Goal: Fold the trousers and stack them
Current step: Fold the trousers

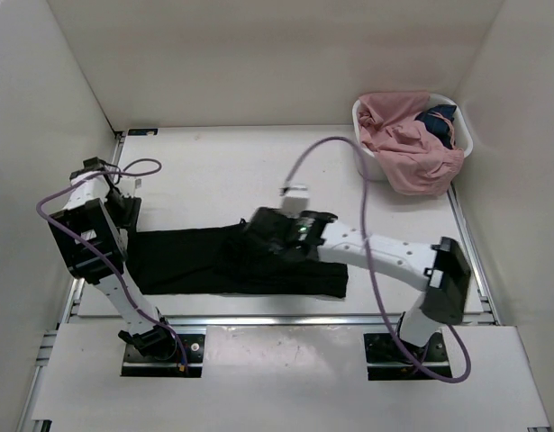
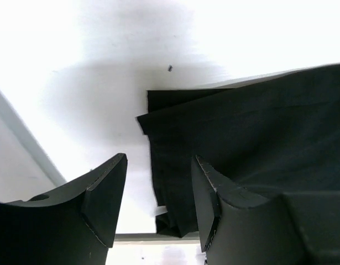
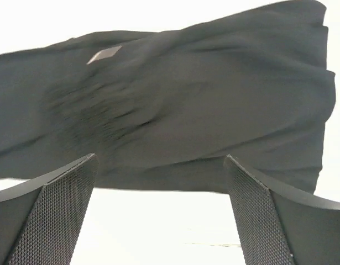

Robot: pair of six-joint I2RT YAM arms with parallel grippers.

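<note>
My right gripper moves toward the right in the top view and down onto the trousers' layered end (image 3: pixel 329 96) next. The reason is that its empty fingers are over the middle of the trousers.
The black trousers (image 1: pixel 213 265) lie flat and folded lengthwise across the near half of the table, running left to right. My left gripper (image 1: pixel 130 209) hovers at their left end. In the left wrist view its jaws (image 2: pixel 158 187) stand apart, with the trousers' layered edge (image 2: pixel 175 165) on the table beyond them and nothing gripped. My right gripper (image 1: pixel 260 229) is over the trousers' right half. In the right wrist view it (image 3: pixel 161 190) is wide open and empty, just short of the cloth (image 3: pixel 186 99), which bears a small white label (image 3: pixel 106 54).
A white basket (image 1: pixel 362 115) stands at the back right, holding pink clothing (image 1: pixel 412 148) and a dark blue piece (image 1: pixel 439 121). White walls close in the table on three sides. A metal rail (image 1: pixel 286 319) runs along the near edge.
</note>
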